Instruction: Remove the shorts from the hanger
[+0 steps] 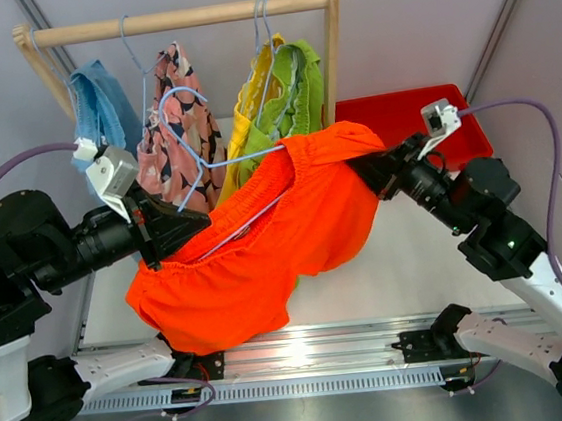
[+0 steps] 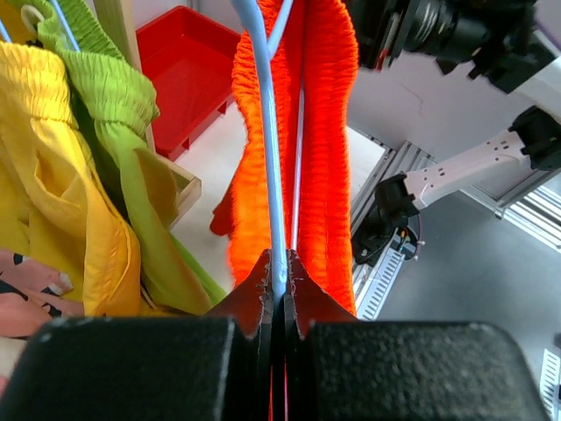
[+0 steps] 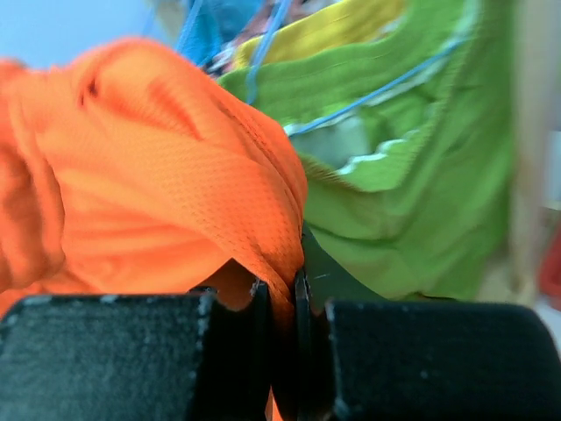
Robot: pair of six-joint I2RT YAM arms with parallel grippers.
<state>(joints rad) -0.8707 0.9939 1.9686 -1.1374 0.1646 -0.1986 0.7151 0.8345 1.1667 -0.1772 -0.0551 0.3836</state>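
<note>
The red tray (image 1: 398,113) is empty. My right gripper will next pull the shorts off the hanger, carry them outward over that tray, then let go and drop them in from about its present height.
The orange shorts (image 1: 264,242) hang stretched between my two arms in front of the rack, still threaded on a light blue wire hanger (image 1: 197,129). My left gripper (image 1: 202,222) is shut on the hanger's wire (image 2: 267,132), with the orange waistband (image 2: 329,132) just beyond the fingertips. My right gripper (image 1: 362,167) is shut on the orange fabric (image 3: 149,193) at its upper right corner. The light blue shorts (image 1: 99,109), pink printed shorts (image 1: 176,121), yellow shorts (image 1: 250,103) and lime green shorts (image 1: 295,103) hang on the wooden rail (image 1: 181,20).
A red tray (image 1: 402,117) lies on the table behind the right arm, right of the rack's post (image 1: 333,54). The lime green shorts (image 3: 412,193) hang close behind my right gripper. An aluminium rail (image 1: 306,349) runs along the near table edge.
</note>
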